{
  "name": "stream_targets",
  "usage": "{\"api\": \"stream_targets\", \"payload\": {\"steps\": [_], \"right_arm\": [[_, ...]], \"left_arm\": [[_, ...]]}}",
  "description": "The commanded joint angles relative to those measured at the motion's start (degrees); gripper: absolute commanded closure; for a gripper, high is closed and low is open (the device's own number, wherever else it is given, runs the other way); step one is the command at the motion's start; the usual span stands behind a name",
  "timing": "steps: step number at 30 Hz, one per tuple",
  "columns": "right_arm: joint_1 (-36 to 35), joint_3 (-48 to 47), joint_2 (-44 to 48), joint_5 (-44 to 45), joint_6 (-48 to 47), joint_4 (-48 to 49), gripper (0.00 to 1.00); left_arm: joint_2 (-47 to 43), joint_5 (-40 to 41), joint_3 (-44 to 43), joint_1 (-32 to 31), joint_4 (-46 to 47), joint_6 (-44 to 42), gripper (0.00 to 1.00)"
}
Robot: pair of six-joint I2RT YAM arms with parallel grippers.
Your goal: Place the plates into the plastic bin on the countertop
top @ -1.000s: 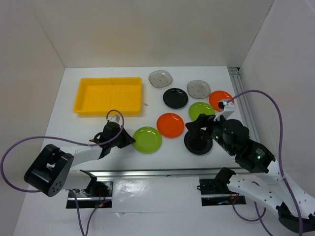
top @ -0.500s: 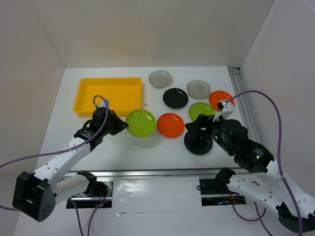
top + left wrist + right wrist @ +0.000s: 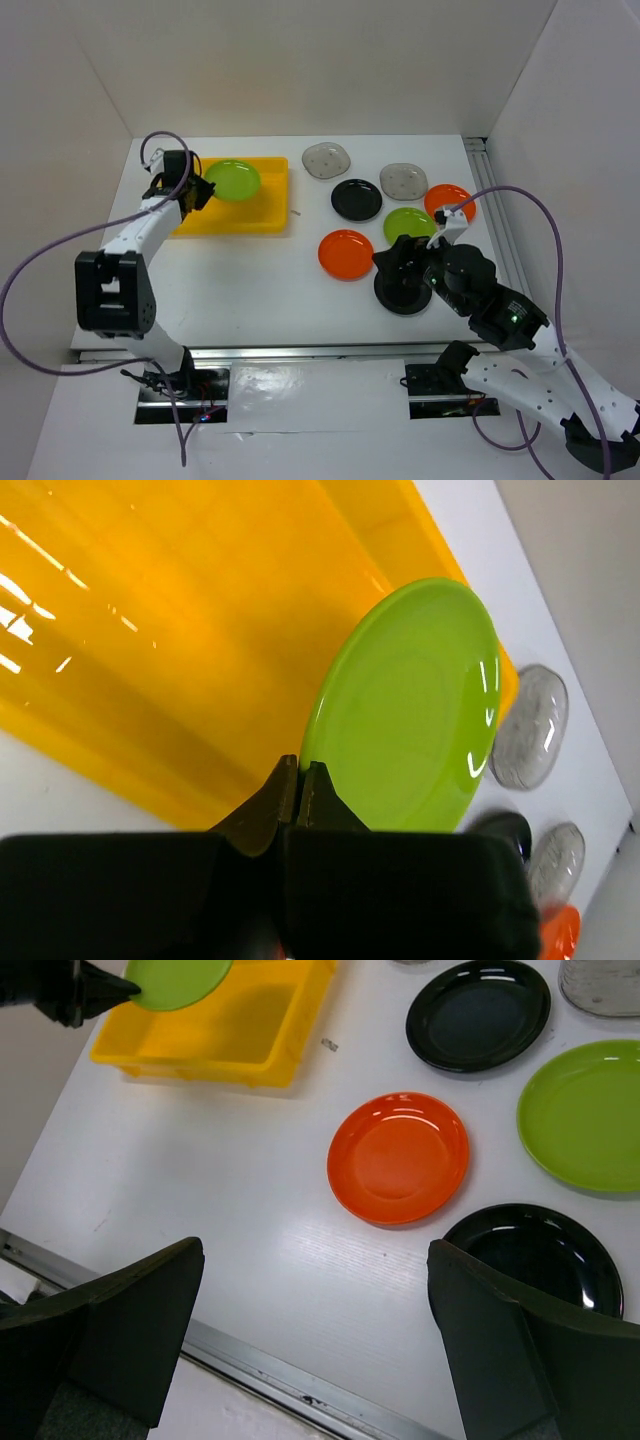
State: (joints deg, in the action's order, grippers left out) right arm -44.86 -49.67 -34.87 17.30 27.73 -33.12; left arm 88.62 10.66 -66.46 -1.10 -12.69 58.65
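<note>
The left gripper lowers the lime green plate, still hanging above the bin, toward the yellow plastic bin's bottom (image 3: pixel 236 205) (image 3: pixel 232 652) and releases the plate's rim next.
My left gripper (image 3: pixel 203 191) (image 3: pixel 300 771) is shut on the rim of a lime green plate (image 3: pixel 232 180) (image 3: pixel 410 710). It holds the plate tilted over the yellow plastic bin (image 3: pixel 258 208) (image 3: pixel 150 630) at the countertop's back left. My right gripper (image 3: pixel 405 262) (image 3: pixel 315 1260) stands open and empty above a black plate (image 3: pixel 403 296) (image 3: pixel 530 1260). On the countertop also lie an orange plate (image 3: pixel 346 254) (image 3: pixel 398 1157), a second green plate (image 3: pixel 410 224) (image 3: pixel 580 1115), another black plate (image 3: pixel 357 199) (image 3: pixel 478 1012), a second orange plate (image 3: pixel 447 202) and two grey speckled plates (image 3: pixel 327 160) (image 3: pixel 403 181).
White walls close in the countertop on three sides. A metal rail (image 3: pixel 300 350) runs along the front edge and another (image 3: pixel 492 200) along the right side. A small scrap (image 3: pixel 296 211) lies just right of the bin. Purple cables loop from both arms.
My left arm has lifted the green plate from the front middle of the countertop and swung it back and left to over the bin. The right arm barely moved.
</note>
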Motion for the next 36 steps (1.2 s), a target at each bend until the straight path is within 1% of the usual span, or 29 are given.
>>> {"api": "stream_targets", "payload": {"steps": [1,5,7,8,10,12,13,15,16,17,21,22,23,25,26,27,29,30,31,32,33,34,35,36], "right_arm": [[-0.4,1.59,0.42,-0.95,-1.01,4.47,0.0],[-0.4,2.65,0.42,-3.14,-1.01,6.05,0.0],[-0.4,3.18,-0.72,-4.11,-1.01,7.28,0.0],[-0.4,3.18,-0.72,-4.64,-1.01,7.28,0.0],[-0.4,3.7,-1.95,-5.17,-1.01,7.81,0.0],[-0.4,4.31,-1.95,-5.17,-1.01,8.33,0.0],[-0.4,4.32,-1.95,-5.17,-1.01,8.34,0.0],[-0.4,4.32,-2.57,-5.17,-1.01,8.34,0.0],[-0.4,4.32,-2.57,-5.17,-1.01,8.34,0.0],[-0.4,4.32,-3.09,-5.17,-1.01,8.34,0.0],[-0.4,3.79,-3.62,-4.64,-1.01,8.34,0.0],[-0.4,3.79,-3.62,-4.12,-1.01,8.34,0.0],[-0.4,3.79,-3.62,-4.12,-1.01,7.82,0.0],[-0.4,3.79,-3.62,-3.51,-1.01,7.81,0.0],[-0.4,3.27,-3.62,-3.5,-1.01,7.81,0.0],[-0.4,3.26,-3.62,-3.5,-1.01,7.81,0.0],[-0.4,3.26,-3.62,-3.5,-1.01,7.81,0.0],[-0.4,3.26,-3.62,-3.5,-0.48,7.81,0.0],[-0.4,3.26,-3.62,-2.98,-0.48,7.81,0.0],[-0.4,3.26,-3.62,-2.97,-0.48,7.81,0.0],[-0.4,3.26,-3.62,-2.97,-0.48,7.81,0.0],[-0.4,3.26,-3.1,-2.45,0.04,7.81,0.0],[-0.4,3.26,-3.1,-2.45,0.05,7.81,0.0],[-0.4,2.74,-3.1,-2.45,0.05,7.29,0.0]], "left_arm": [[6.37,-0.28,-5.69,2.24,2.84,-0.21,1.0],[10.34,-2.39,-7.19,4.17,7.84,0.32,1.0],[12.01,-1.78,-8.94,4.18,7.85,-0.29,1.0],[14.19,-0.82,-12.17,4.18,6.03,-0.29,1.0],[16.49,-0.11,-15.01,3.65,1.82,-0.9,1.0],[17.99,-0.11,-16.78,3.65,0.82,-1.43,1.0],[18.69,-0.11,-16.78,3.65,0.82,-1.44,0.88],[18.7,-0.72,-16.78,3.65,1.25,-1.44,0.6],[18.7,-1.33,-16.17,3.65,1.26,-1.44,0.49],[18.7,-1.34,-16.16,3.65,1.26,-1.44,0.47],[16.33,-1.87,-12.22,4.26,2.58,0.14,0.47],[15.45,-3.69,-11.51,4.27,2.58,0.15,0.45],[14.49,-3.71,-10.89,4.79,2.58,0.84,0.45],[9.84,-3.01,-7.48,4.8,3.11,1.64,0.43],[8.25,-3.97,-6.59,4.8,4.24,2.16,0.43],[7.02,-3.98,-6.58,4.1,4.25,2.17,0.42],[5.34,-6.95,-7.36,2.61,2.85,1.04,0.39],[4.55,-6.96,-7.89,-0.27,0.76,-0.37,0.36],[4.55,-8.36,-7.9,-2.04,1.43,-1.6,0.35],[3.24,-12.02,-5.46,-3.8,3.27,-2.74,0.32],[3.23,-13.63,-3.87,-5.73,5.2,-3.36,0.3],[2.44,-15.64,-2.2,-9.93,9.83,-5.02,0.29],[2.44,-17.84,-0.45,-12.23,12.49,-6.08,0.26],[3.31,-21.26,2.18,-14.52,14.08,-6.79,0.21]]}}
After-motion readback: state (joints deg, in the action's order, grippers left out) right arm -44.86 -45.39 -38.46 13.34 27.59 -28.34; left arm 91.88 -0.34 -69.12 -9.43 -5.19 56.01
